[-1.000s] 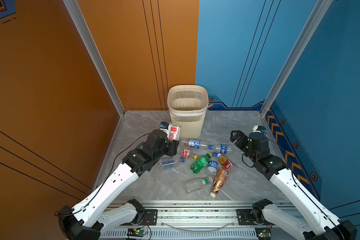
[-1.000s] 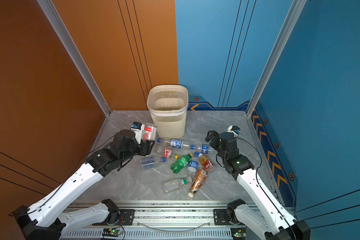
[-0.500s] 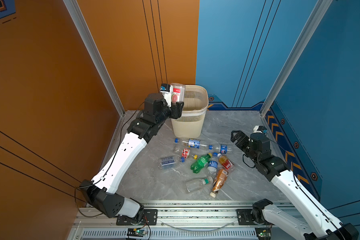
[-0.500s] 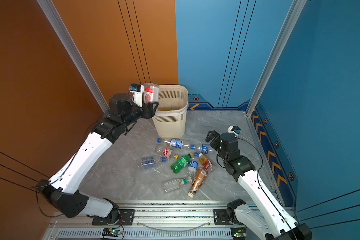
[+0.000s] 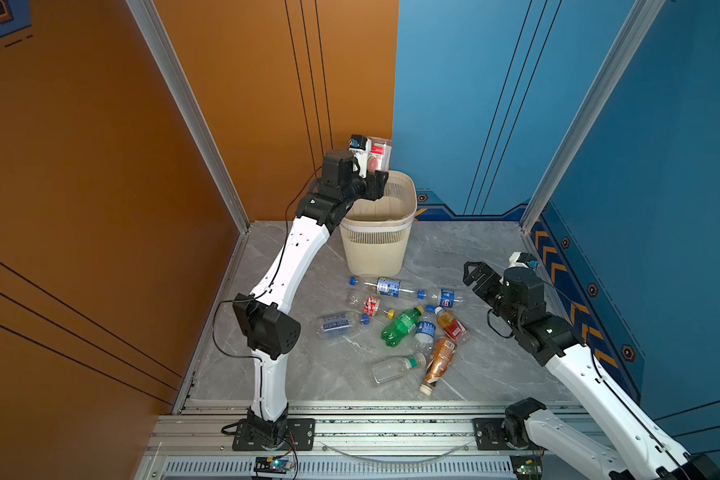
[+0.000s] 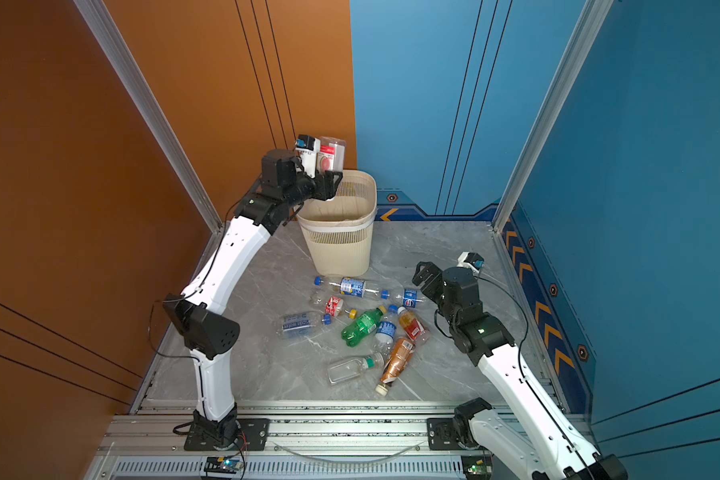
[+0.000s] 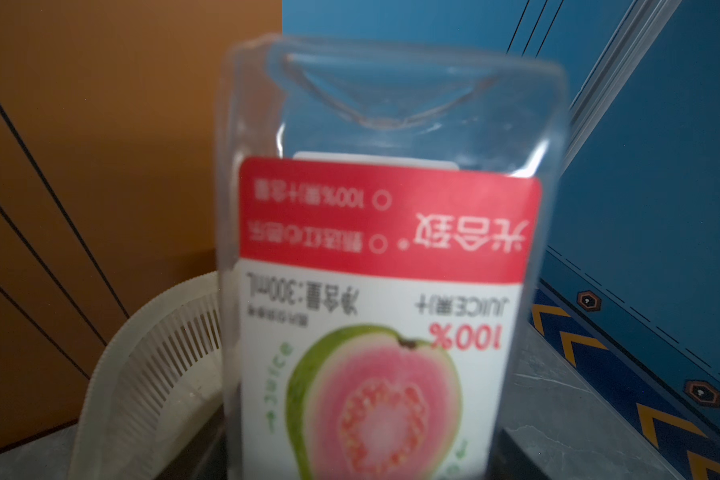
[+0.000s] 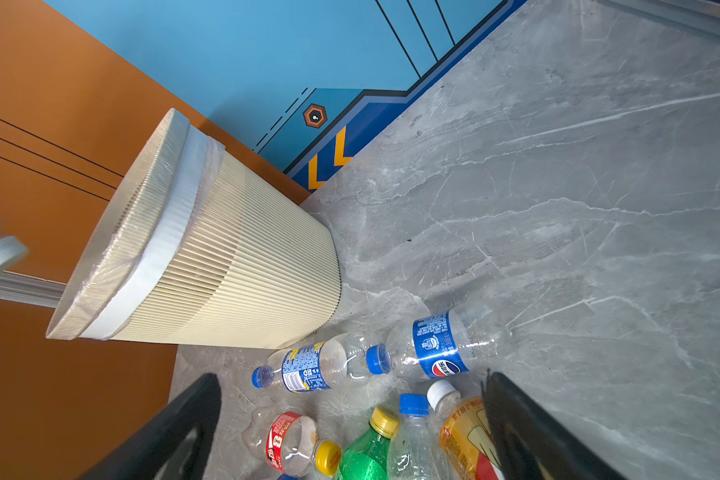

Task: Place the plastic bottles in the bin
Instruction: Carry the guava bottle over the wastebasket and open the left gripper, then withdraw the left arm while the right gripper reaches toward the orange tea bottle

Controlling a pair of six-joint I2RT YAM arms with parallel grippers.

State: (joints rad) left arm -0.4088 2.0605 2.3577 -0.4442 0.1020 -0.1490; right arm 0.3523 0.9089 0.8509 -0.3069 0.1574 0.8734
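The juice bottle goes down and across in my left gripper next, over the middle of the bin's opening for release. It is still held too high above the bin's opening.
My left gripper is shut on a clear square juice bottle with a red and white guava label, held bottom-up above the left rear rim of the cream slatted bin. The left wrist view is filled by this bottle, with the bin's rim beside it. Several plastic bottles lie on the floor in front of the bin, among them a green one and a Pepsi one. Right of the pile my right gripper hovers open and empty.
An orange wall closes the left side and a blue wall the right; the back wall is orange on its left half and blue on its right. A metal rail carrying both arm bases runs along the front. Bare grey marble floor lies right of the bin.
My left arm has lifted the juice bottle from beside the bin up to above the bin's rim. The right arm has stayed where it was.
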